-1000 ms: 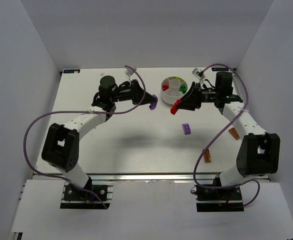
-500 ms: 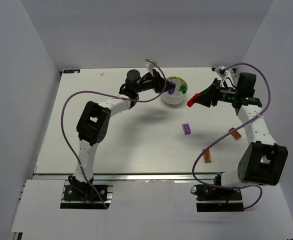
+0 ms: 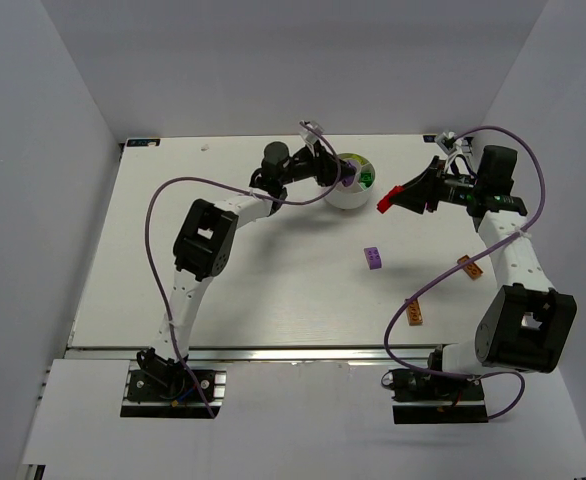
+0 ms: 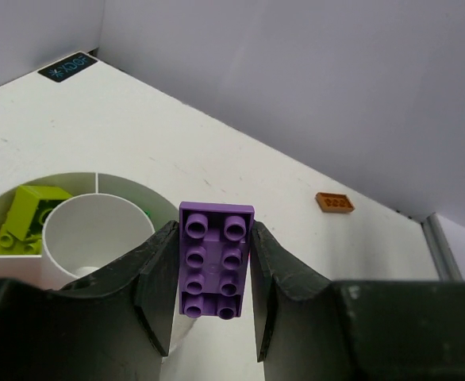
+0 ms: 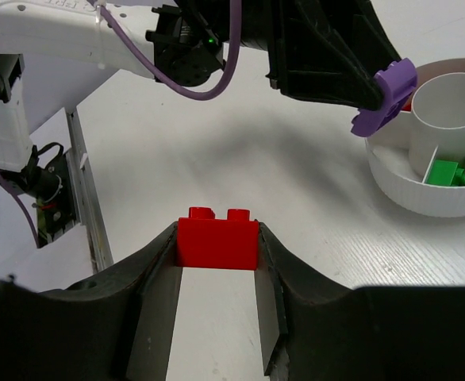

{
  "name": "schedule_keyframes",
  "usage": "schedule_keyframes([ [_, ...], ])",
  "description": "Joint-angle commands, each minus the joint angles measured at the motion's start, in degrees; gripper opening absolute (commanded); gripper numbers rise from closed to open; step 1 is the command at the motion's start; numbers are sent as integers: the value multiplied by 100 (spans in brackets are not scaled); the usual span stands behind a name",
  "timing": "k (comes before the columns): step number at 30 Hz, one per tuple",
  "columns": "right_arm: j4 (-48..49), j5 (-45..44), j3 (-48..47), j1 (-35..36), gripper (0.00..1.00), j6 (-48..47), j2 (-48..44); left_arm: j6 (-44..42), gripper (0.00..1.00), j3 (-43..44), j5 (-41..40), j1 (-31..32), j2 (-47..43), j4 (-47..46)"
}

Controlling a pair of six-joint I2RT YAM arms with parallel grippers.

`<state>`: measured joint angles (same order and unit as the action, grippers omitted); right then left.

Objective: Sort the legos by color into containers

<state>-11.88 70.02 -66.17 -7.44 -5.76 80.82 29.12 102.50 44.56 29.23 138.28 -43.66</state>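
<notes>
I will nudge my left gripper over the dish's empty near wedge point(image 3: 345, 194) next and release the purple lego, because the wedges beside it hold red and green legos.
My left gripper point(image 3: 340, 177) is shut on a purple lego point(image 4: 215, 258), held over the near rim of the round white dish point(image 3: 350, 198) of containers. The dish's centre well point(image 4: 97, 230) is white, and a yellow-green lego point(image 4: 26, 216) lies in one wedge. In the right wrist view green legos point(image 5: 448, 171) sit in another wedge. My right gripper point(image 3: 388, 200) hovers to the right of the dish, shut on a red lego point(image 5: 217, 236). A second purple lego point(image 3: 374, 257) lies loose on the table.
Two orange legos point(image 3: 469, 266) point(image 3: 414, 313) lie on the table near the right arm. White walls enclose the table on three sides. The left arm point(image 3: 203, 240) stretches diagonally across the left half, its cable looping above.
The left arm has swung right and reached out, carrying the purple lego to the dish. The right gripper has drawn back to the right with the red lego.
</notes>
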Motion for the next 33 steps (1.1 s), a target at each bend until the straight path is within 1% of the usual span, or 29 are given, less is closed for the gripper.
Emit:
schedule_keyframes([
  [1,326,100,104,-29,0,215,-145,-503,0,411,10,30,23,295],
  [3,493,108,166,-29,0,329,-198,-705,0,543,-17,30,85,463],
  [4,485,108,166,-21,0,339,-215,-776,0,595,-34,30,155,681],
  [7,485,100,157,-29,0,330,-224,-969,0,701,-105,30,235,928],
  [18,502,117,87,-21,0,383,-171,-1093,0,815,-272,30,419,1140],
  [22,494,126,96,-29,0,383,-163,-1119,17,798,-333,30,393,1184],
  [23,494,135,113,-29,0,383,-163,-1128,28,763,-351,30,376,1193],
  [25,494,135,131,-29,0,383,-163,-1190,35,641,-404,30,262,1158],
  [27,502,126,131,-29,0,383,-154,-1295,47,482,-439,30,182,1175],
  [29,502,135,140,-29,0,383,-154,-1339,53,464,-430,30,138,1237],
  [30,502,126,131,-21,0,383,-154,-1374,78,464,-421,30,121,1289],
  [31,502,126,131,-29,0,383,-145,-1374,98,455,-404,30,103,1290],
  [33,494,135,131,-29,0,383,-136,-1374,98,403,-430,30,77,1246],
])
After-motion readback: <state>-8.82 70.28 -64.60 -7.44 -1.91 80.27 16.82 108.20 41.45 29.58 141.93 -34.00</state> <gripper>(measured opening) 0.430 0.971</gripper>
